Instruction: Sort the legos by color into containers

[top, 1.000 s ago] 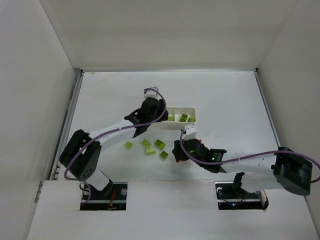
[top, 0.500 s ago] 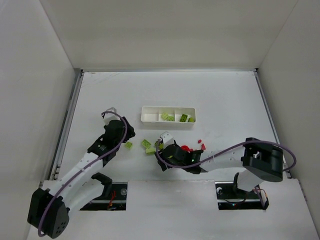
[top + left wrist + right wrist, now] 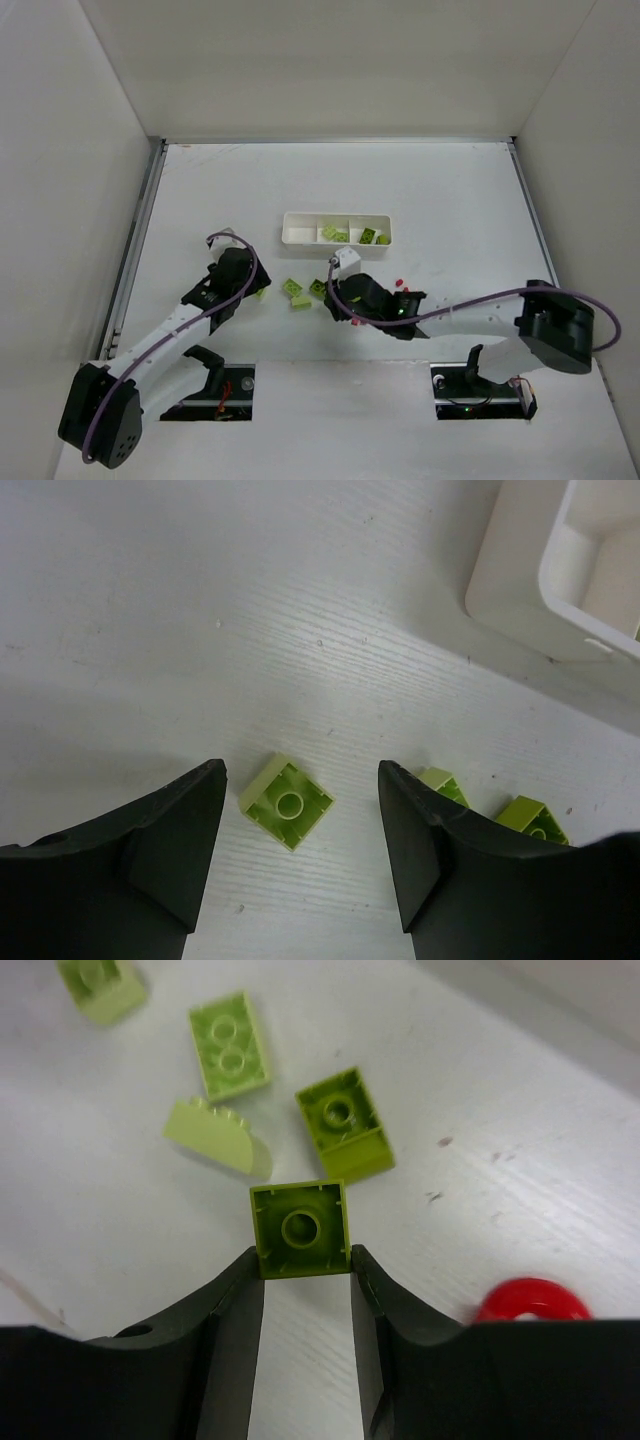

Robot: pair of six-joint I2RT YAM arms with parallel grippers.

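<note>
The lego lies below, between my open fingers. My left gripper will next move down around the sides of the small upturned green lego [image 3: 262, 293] [image 3: 287, 803] and close.
The white three-part tray [image 3: 296, 229] lies at mid-table with lime-green legos [image 3: 368, 236] in its middle and right compartments. My left gripper [image 3: 302, 772] is open, its fingers either side of a small upturned green lego [image 3: 289, 802] on the table. My right gripper [image 3: 302, 1258] is shut on another upturned green lego [image 3: 300, 1228], pinched at the fingertips. In the top view the left gripper [image 3: 258, 290] is left of the loose pile and the right gripper [image 3: 335, 302] is at the pile's right end. A round red lego [image 3: 530, 1300] lies beside the right fingers.
Loose green legos [image 3: 296, 292] lie between the two grippers, and several more green legos [image 3: 229, 1044] show ahead of the right fingers. Tiny red pieces [image 3: 403, 288] sit right of the right wrist. The tray's corner [image 3: 560, 580] is up and right of the left gripper.
The right gripper has closed on a green lego and shifted slightly toward the tray. The left gripper has come down over the small green lego and opened wider.
</note>
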